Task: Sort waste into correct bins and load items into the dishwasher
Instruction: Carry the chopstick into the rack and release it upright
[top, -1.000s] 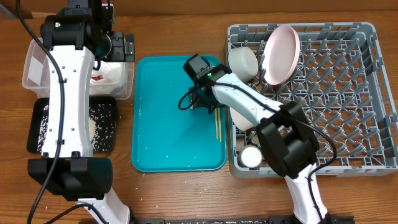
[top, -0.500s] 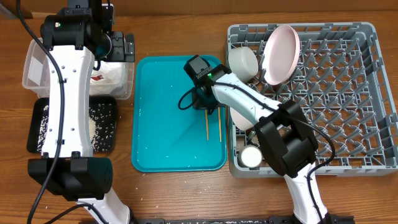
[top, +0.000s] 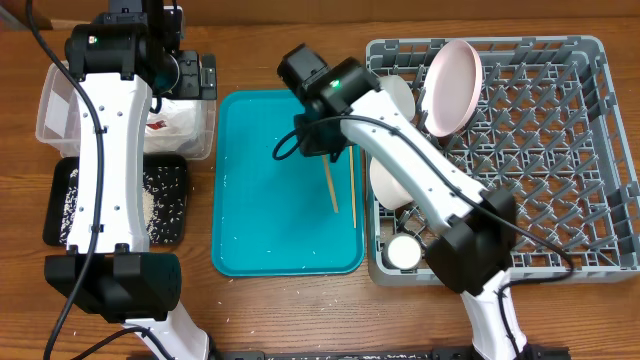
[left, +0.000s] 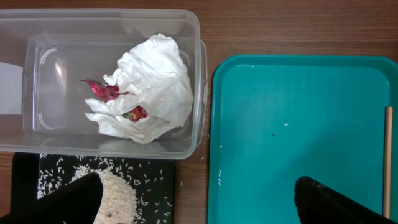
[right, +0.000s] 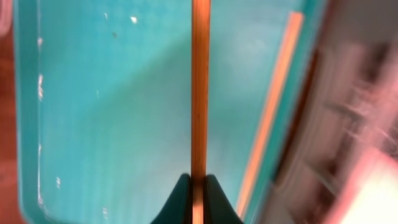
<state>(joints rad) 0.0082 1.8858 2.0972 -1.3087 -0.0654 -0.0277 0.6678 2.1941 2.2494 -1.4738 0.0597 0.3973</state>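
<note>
Next, my right gripper carries the chopstick right in the overhead view, across past the white bowls, and releases it at the rack's empty wires.
My right gripper (right: 199, 180) is shut on one wooden chopstick (right: 199, 87), held above the teal tray (top: 270, 220); the stick (top: 331, 188) slants down toward the tray. The second chopstick (top: 351, 185) lies along the tray's right edge, also seen as a blurred second chopstick (right: 273, 106). My left gripper (left: 198, 180) hangs open over the right edge of the clear tub, beside the teal tray. The clear tub (left: 200, 93) holds the crumpled napkin (left: 155, 81) and a red wrapper scrap (left: 99, 89).
The grey dish rack (top: 560, 150) on the right holds a pink plate (top: 452, 85), white bowls (top: 392, 98) and a small cup (top: 404, 252). A few rice grains dot the teal tray (left: 298, 112).
My right gripper shut on one chopstick and rose toward the tray's far side. That stick now slants away from the other, which stayed at the tray edge. The left arm has not moved.
</note>
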